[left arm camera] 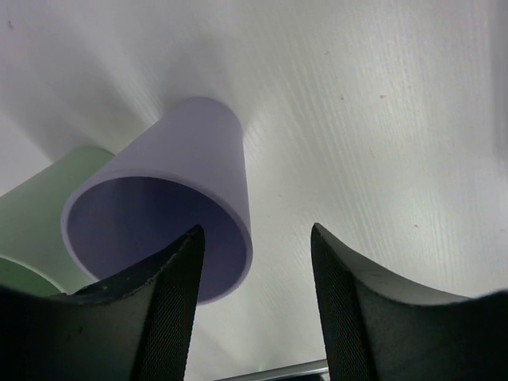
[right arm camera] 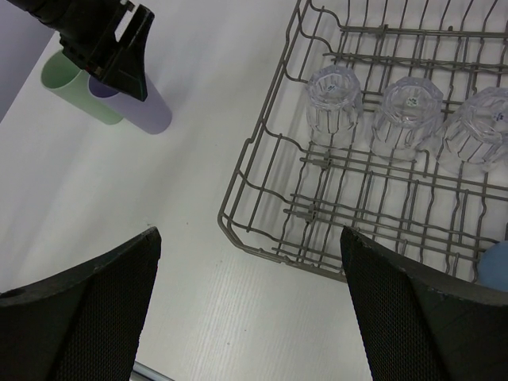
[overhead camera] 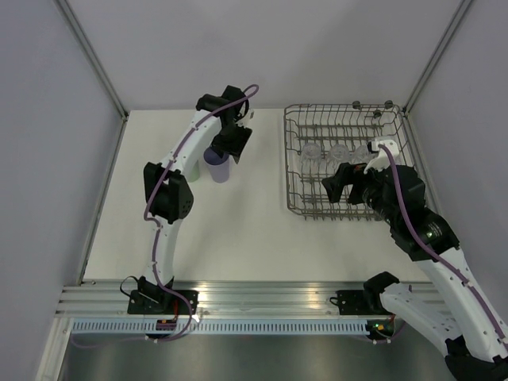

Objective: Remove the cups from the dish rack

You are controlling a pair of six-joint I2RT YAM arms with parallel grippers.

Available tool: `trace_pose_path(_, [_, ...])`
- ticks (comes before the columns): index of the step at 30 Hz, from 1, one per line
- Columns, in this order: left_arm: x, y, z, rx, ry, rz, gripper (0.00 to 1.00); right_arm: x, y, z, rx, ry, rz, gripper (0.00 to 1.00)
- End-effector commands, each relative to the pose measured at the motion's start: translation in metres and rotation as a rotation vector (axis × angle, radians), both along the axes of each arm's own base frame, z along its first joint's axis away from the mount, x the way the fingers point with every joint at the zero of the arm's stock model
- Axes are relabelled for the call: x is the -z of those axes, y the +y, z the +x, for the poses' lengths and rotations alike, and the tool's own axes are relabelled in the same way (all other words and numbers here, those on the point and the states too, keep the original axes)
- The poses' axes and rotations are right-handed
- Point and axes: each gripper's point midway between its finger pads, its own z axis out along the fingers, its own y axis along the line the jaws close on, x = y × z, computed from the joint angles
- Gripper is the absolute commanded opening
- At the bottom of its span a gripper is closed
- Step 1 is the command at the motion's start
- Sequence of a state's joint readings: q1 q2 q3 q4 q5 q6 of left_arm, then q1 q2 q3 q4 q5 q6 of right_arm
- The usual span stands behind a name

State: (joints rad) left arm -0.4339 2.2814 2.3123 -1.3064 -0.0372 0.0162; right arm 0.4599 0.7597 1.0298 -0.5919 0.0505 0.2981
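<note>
My right gripper moves down and to its right in the wrist view next, turning, toward the blue cup (right arm camera: 494,266) still in the rack. Then it lowers the fingers around the cup.
The lavender cup (left arm camera: 175,182) stands upright on the table with the mint green cup (left arm camera: 36,210) touching it on its left side. My left gripper (left arm camera: 258,238) is open just above them, its left finger over the lavender rim and the lavender cup's wall between the jaws. In the top view the left gripper (overhead camera: 228,149) hangs over the lavender cup (overhead camera: 216,168). The grey wire dish rack (right arm camera: 262,238) holds four clear cups (right arm camera: 333,99), upside down in a row. A blue cup (right arm camera: 494,266) shows at the right edge. My right gripper (right arm camera: 250,234) is wide open and empty above the rack's near left corner.
The rack (overhead camera: 295,171) fills the table's right half, close to the right wall. The two pastel cups stand at the back centre-left. Grey walls close in the table on the left, back and right. A metal rail runs along the near edge.
</note>
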Motion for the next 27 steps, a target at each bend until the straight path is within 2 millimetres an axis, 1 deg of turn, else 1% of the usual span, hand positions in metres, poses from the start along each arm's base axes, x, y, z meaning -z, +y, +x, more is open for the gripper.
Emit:
trace_pose_path(1, [-0.079,-0.018,-0.002,0.051,-0.163,-0.167,0.63,-0.001,-0.004,0.003,0.010,0.001,-0.041,0.98])
trace_pose_path(2, [-0.086,-0.018,-0.004,0.051,-0.174,-0.178,0.67,0.001,-0.006,0.004,0.020,0.009,-0.054,0.98])
trace_pose_path(3, [-0.100,-0.017,-0.007,0.053,-0.201,-0.195,0.70,0.002,-0.013,0.006,0.056,0.011,-0.072,0.98])
trace_pose_path(5, [-0.114,-0.016,-0.011,0.044,-0.229,-0.211,0.75,0.006,-0.021,0.008,0.100,0.025,-0.096,0.98])
trace_pose_path(6, [-0.121,-0.015,-0.013,0.041,-0.244,-0.217,0.83,0.007,-0.028,0.009,0.136,0.024,-0.114,0.98])
trace_pose_path(7, [-0.134,-0.011,-0.017,0.011,-0.273,-0.229,0.94,0.008,-0.033,0.009,0.158,0.024,-0.125,0.98])
trace_pose_path(8, [-0.138,-0.008,-0.020,-0.003,-0.285,-0.229,1.00,0.011,-0.037,0.008,0.173,0.032,-0.143,0.98])
trace_pose_path(9, [-0.143,-0.007,-0.022,-0.015,-0.298,-0.234,1.00,0.012,-0.042,0.007,0.192,0.038,-0.157,0.98])
trace_pose_path(10, [-0.154,0.000,-0.029,-0.041,-0.324,-0.237,1.00,0.012,-0.052,0.007,0.238,0.039,-0.179,0.98])
trace_pose_path(11, [-0.161,0.001,-0.030,-0.053,-0.351,-0.249,1.00,0.013,-0.055,0.007,0.254,0.039,-0.185,0.98])
trace_pose_path(12, [-0.170,0.013,-0.038,-0.095,-0.385,-0.234,1.00,0.012,-0.060,0.006,0.279,0.037,-0.189,0.98])
trace_pose_path(13, [-0.162,0.015,-0.036,-0.116,-0.378,-0.220,1.00,0.013,-0.062,0.006,0.290,0.039,-0.196,0.98])
trace_pose_path(14, [-0.179,0.021,-0.044,-0.138,-0.426,-0.236,1.00,0.014,-0.067,0.005,0.311,0.038,-0.205,0.98])
trace_pose_path(15, [-0.190,0.027,-0.043,-0.179,-0.484,-0.244,1.00,0.015,-0.072,0.004,0.334,0.035,-0.210,0.98])
trace_pose_path(16, [-0.195,0.036,-0.056,-0.195,-0.511,-0.252,1.00,0.016,-0.080,0.003,0.377,0.027,-0.229,0.98])
trace_pose_path(17, [-0.201,0.042,-0.062,-0.217,-0.540,-0.258,1.00,0.019,-0.085,0.001,0.394,0.027,-0.241,0.98])
trace_pose_path(18, [-0.208,0.047,-0.065,-0.251,-0.580,-0.269,1.00,0.016,-0.090,-0.002,0.409,0.012,-0.245,0.98])
trace_pose_path(19, [-0.212,0.058,-0.081,-0.273,-0.604,-0.270,1.00,0.017,-0.103,-0.005,0.470,0.018,-0.268,0.98])
trace_pose_path(20, [-0.214,0.065,-0.088,-0.306,-0.623,-0.274,1.00,0.013,-0.108,-0.007,0.497,0.019,-0.278,0.98])
trace_pose_path(21, [-0.202,0.072,-0.092,-0.327,-0.628,-0.254,1.00,0.017,-0.114,-0.007,0.527,0.046,-0.311,0.98])
trace_pose_path(22, [-0.205,0.078,-0.100,-0.343,-0.649,-0.261,1.00,0.025,-0.120,-0.012,0.551,0.095,-0.350,0.98])
trace_pose_path(23, [-0.216,0.086,-0.114,-0.366,-0.695,-0.294,1.00,0.025,-0.127,-0.013,0.596,0.108,-0.373,0.98])
trace_pose_path(24, [-0.203,0.092,-0.119,-0.385,-0.704,-0.281,1.00,0.034,-0.128,-0.013,0.607,0.151,-0.405,0.98])
trace_pose_path(25, [-0.202,0.098,-0.125,-0.402,-0.722,-0.285,1.00,0.036,-0.128,-0.012,0.619,0.163,-0.398,0.98])
trace_pose_path(26, [-0.212,0.106,-0.139,-0.421,-0.774,-0.317,1.00,0.042,-0.131,-0.010,0.641,0.180,-0.427,0.98])
trace_pose_path(27, [-0.194,0.111,-0.144,-0.430,-0.758,-0.295,1.00,0.046,-0.135,-0.010,0.663,0.194,-0.440,0.98])
